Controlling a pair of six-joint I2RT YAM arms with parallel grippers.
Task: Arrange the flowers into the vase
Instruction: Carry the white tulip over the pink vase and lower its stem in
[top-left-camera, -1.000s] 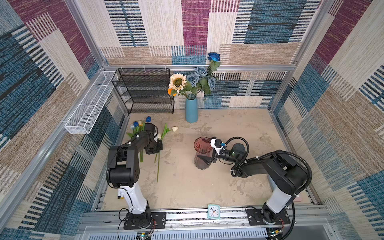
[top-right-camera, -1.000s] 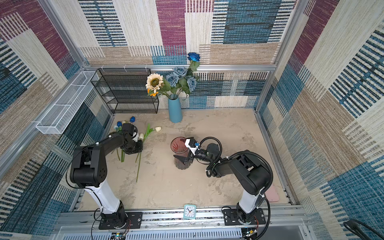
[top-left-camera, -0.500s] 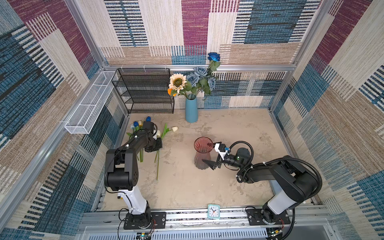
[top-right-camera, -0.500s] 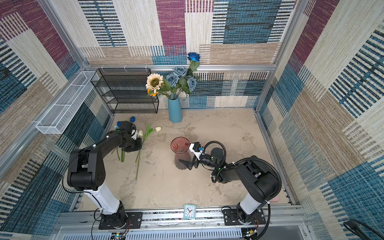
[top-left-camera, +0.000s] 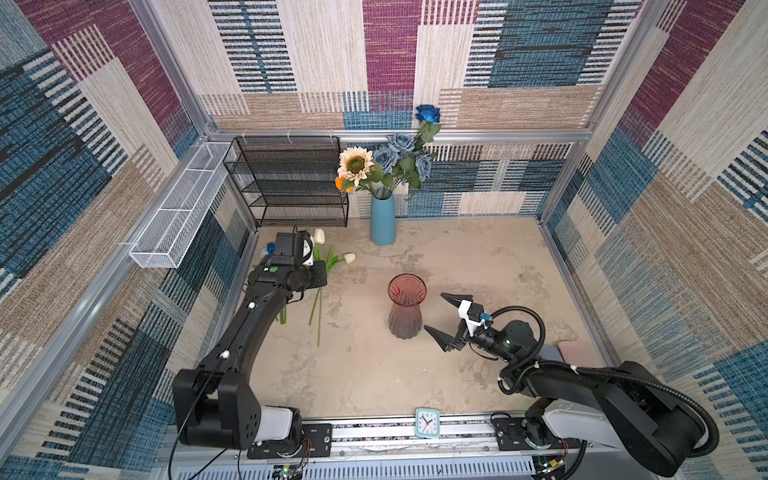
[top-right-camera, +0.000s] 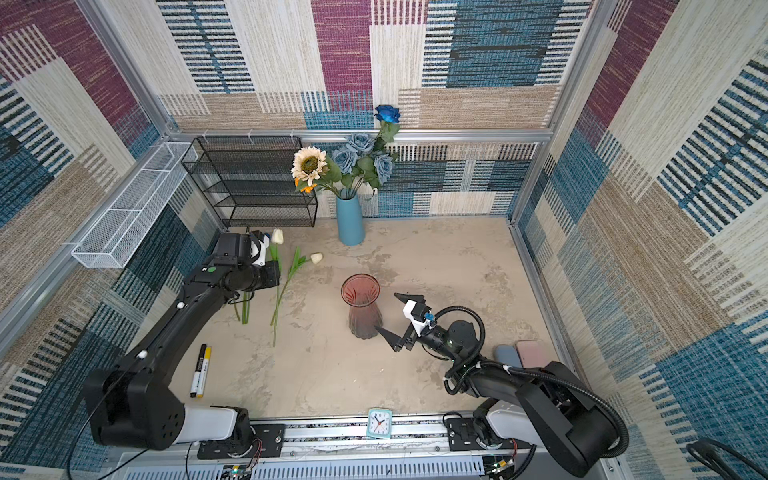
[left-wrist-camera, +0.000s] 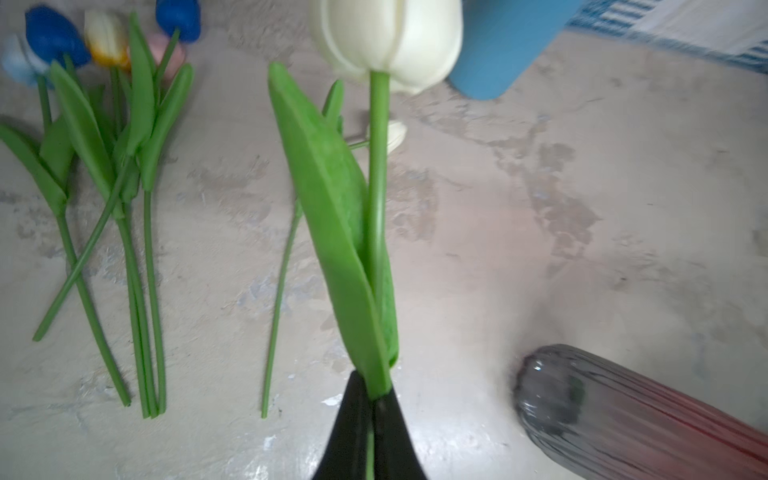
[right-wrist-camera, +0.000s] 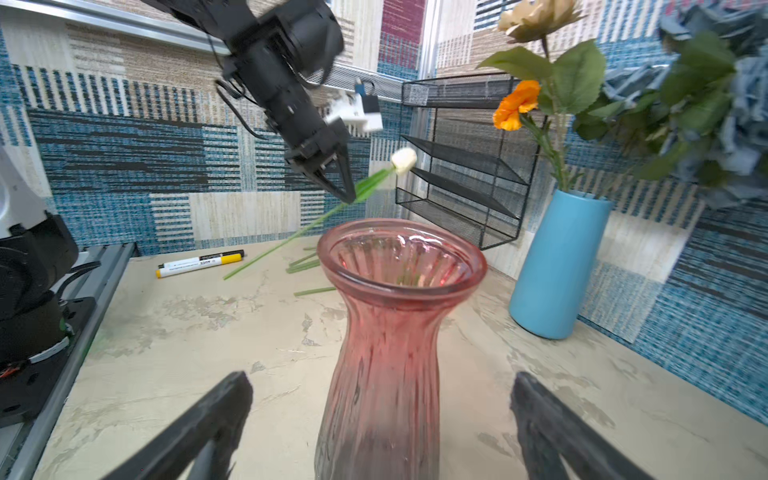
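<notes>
The white tulip swings over to the pink vase's opening (top-left-camera: 407, 289) in my left gripper next. Its stem turns upright before being lowered and released, because I hold it at an angle.
My left gripper (left-wrist-camera: 374, 399) is shut on the green stem of a white tulip (left-wrist-camera: 390, 37), holding it tilted in the air above the table's left side (right-wrist-camera: 403, 160). In both top views its bloom (top-left-camera: 319, 235) (top-right-camera: 277, 235) shows beside the left wrist. Another white tulip (top-left-camera: 350, 257) lies on the table nearby. A bunch of blue, yellow and pink tulips (left-wrist-camera: 104, 124) lies further left. The pink glass vase (top-left-camera: 406, 307) (right-wrist-camera: 399, 291) stands mid-table with nothing in it. My right gripper (top-left-camera: 434, 311) (right-wrist-camera: 380, 395) is open just right of the vase, not touching it.
A blue vase (top-left-camera: 382, 220) with a sunflower, an orange bloom and blue roses stands at the back. A black wire shelf (top-left-camera: 291, 183) and a white wire basket (top-left-camera: 178, 216) are at the back left. Two markers (top-right-camera: 200, 370) lie front left, a small clock (top-left-camera: 427, 422) on the front rail.
My right gripper has drawn back to the right, away from the pink vase's base. The left gripper has lifted the white tulip off the table.
</notes>
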